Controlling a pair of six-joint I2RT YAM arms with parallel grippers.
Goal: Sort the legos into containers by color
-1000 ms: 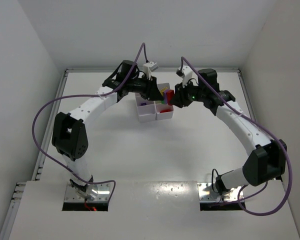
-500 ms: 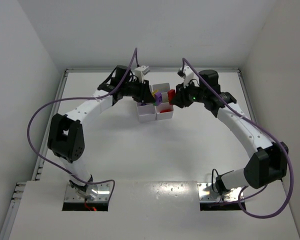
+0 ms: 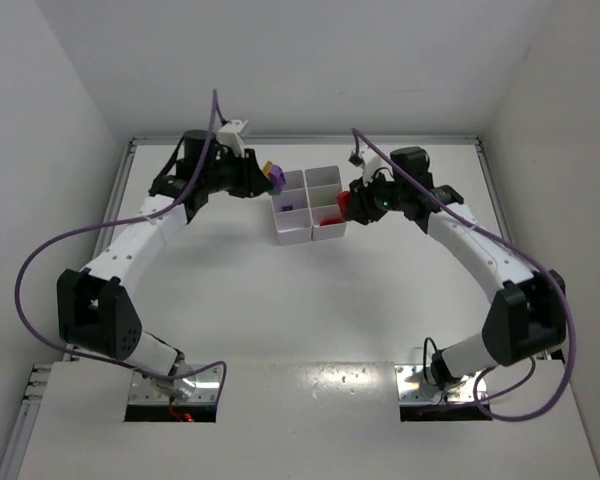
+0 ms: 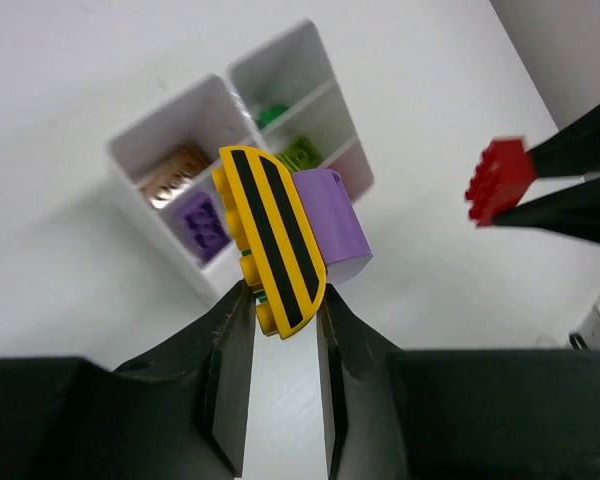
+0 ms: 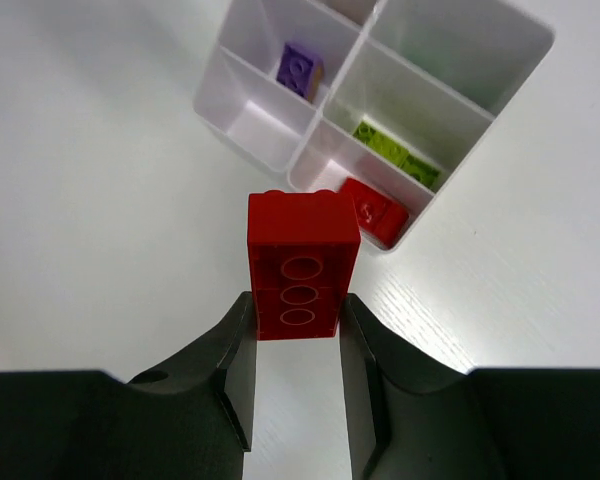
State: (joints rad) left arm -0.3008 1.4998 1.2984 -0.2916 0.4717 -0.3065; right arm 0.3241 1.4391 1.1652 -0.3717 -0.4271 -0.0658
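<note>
My right gripper moves down and to the left in the top view next, over the tray's near corner section (image 3: pixel 328 222) (image 5: pixel 360 191), because a red brick lies there.
The white six-compartment tray (image 3: pixel 292 234) stands at the table's far middle. My left gripper (image 3: pixel 267 178) is shut on a yellow black-striped lego with a purple brick stuck to it (image 4: pixel 280 235), held above the table just left of the tray (image 4: pixel 156 131). My right gripper (image 3: pixel 350 204) is shut on a red brick (image 5: pixel 302 262), held at the tray's right side; that brick also shows in the left wrist view (image 4: pixel 498 180). The tray (image 5: pixel 525 32) holds a purple brick (image 5: pixel 300 68), green bricks (image 5: pixel 395 150), a red brick (image 5: pixel 375 212) and an orange-brown brick (image 4: pixel 175 170).
White walls close the table on the left, back and right. Purple cables loop from both arms above the table. The arm bases sit on metal plates (image 3: pixel 175 385) at the near edge.
The two grippers were together over the tray and have drawn apart. The left one swung left with the yellow and purple piece; the right one kept the red brick and sank slightly.
</note>
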